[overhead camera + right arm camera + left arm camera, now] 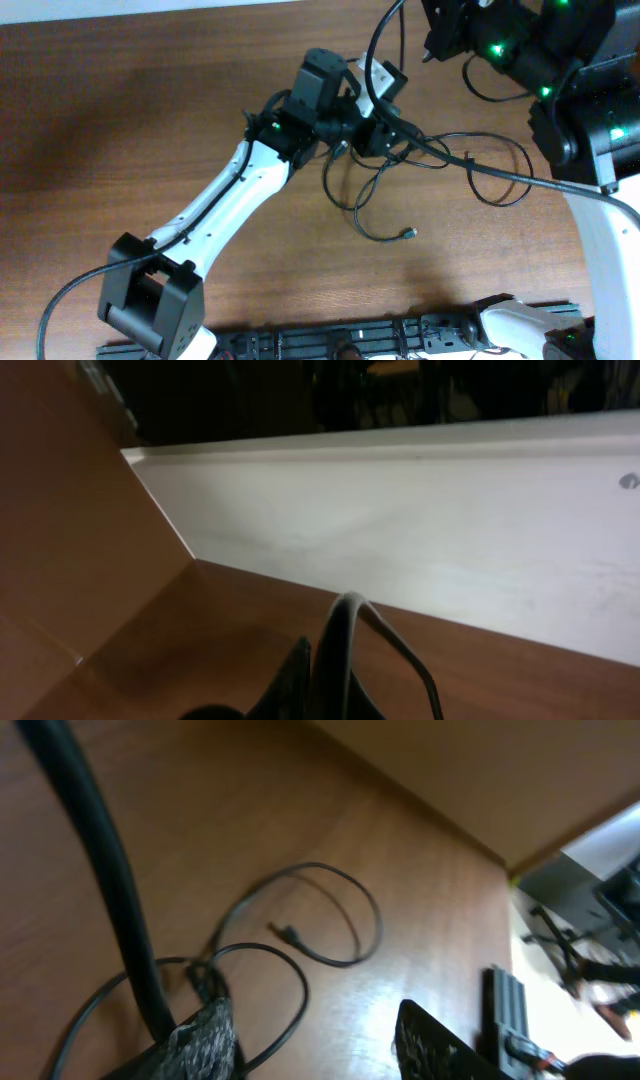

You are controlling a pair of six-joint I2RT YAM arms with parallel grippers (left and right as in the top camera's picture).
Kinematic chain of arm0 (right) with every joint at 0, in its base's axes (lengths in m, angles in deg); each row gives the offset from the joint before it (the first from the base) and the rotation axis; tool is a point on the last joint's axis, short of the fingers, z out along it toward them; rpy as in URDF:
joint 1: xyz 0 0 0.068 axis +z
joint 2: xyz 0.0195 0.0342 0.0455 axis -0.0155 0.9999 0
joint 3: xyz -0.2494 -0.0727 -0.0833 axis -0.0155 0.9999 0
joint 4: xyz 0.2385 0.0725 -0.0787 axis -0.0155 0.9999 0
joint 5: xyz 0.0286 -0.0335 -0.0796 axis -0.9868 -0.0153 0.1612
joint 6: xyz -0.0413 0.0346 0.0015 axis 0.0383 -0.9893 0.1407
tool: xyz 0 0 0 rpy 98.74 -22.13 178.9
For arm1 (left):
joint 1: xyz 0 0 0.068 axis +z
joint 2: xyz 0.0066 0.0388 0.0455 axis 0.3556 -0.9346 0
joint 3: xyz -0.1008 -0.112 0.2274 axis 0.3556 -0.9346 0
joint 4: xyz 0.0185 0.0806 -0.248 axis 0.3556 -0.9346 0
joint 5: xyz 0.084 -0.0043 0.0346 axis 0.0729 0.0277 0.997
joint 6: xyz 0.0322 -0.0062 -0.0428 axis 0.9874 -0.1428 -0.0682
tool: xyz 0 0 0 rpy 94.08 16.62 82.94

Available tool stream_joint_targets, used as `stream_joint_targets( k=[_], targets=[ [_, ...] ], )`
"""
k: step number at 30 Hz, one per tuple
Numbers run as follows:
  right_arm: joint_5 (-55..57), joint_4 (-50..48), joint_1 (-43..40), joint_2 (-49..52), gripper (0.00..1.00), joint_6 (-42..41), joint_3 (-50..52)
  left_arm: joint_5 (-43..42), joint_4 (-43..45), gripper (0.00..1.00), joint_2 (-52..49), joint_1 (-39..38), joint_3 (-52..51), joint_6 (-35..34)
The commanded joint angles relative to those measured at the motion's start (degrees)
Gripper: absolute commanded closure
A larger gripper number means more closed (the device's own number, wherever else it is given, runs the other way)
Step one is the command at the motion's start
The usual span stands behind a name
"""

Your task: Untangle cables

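Observation:
My right gripper's closed fingers hold the cable up high over the table. It needs to lower next toward the tabletop beyond the tangle [442, 88] and release the cable.
Several thin black cables [365, 195] lie looped on the brown table, one ending in a small plug [410, 233], with another loop to the right [505, 170]. My left gripper [385, 125] is low over the tangle's upper part. In the left wrist view its fingers [320, 1055] are wide apart. One finger rests against a loop, and a cable loop [340, 910] with a plug [287, 932] lies beyond. My right gripper [432, 45] is raised at the table's far edge. In the right wrist view its fingers [335, 675] are closed around a thin cable [400, 645] that arches over them.
A thick black arm cable [520, 180] crosses over the tangle and also shows in the left wrist view [100, 850]. A black rail [400, 335] runs along the table's front edge. A white ledge [420, 510] borders the table's far edge.

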Motion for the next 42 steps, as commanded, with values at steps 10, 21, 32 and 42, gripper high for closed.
stream_joint_targets(
  k=[10, 21, 32, 42],
  targets=[
    [0.1, 0.3, -0.1, 3.1, 0.96, -0.3, -0.7, 8.9, -4.9, 0.46, -0.4, 3.6, 0.4, -1.4],
    [0.1, 0.9, -0.1, 3.1, 0.96, -0.3, -0.7, 23.3, -9.7, 0.45, 0.6, 3.7, 0.4, 0.3],
    [-3.5, 2.1, 0.0, 3.1, 0.96, -0.3, -0.7, 24.2, -8.9, 0.43, 4.1, 3.7, 0.4, 0.2],
    [-5.1, 1.9, 0.0, 3.1, 0.96, -0.5, -0.7, 17.2, -6.5, 0.41, 4.1, 1.6, 0.4, 0.5]
  ],
)
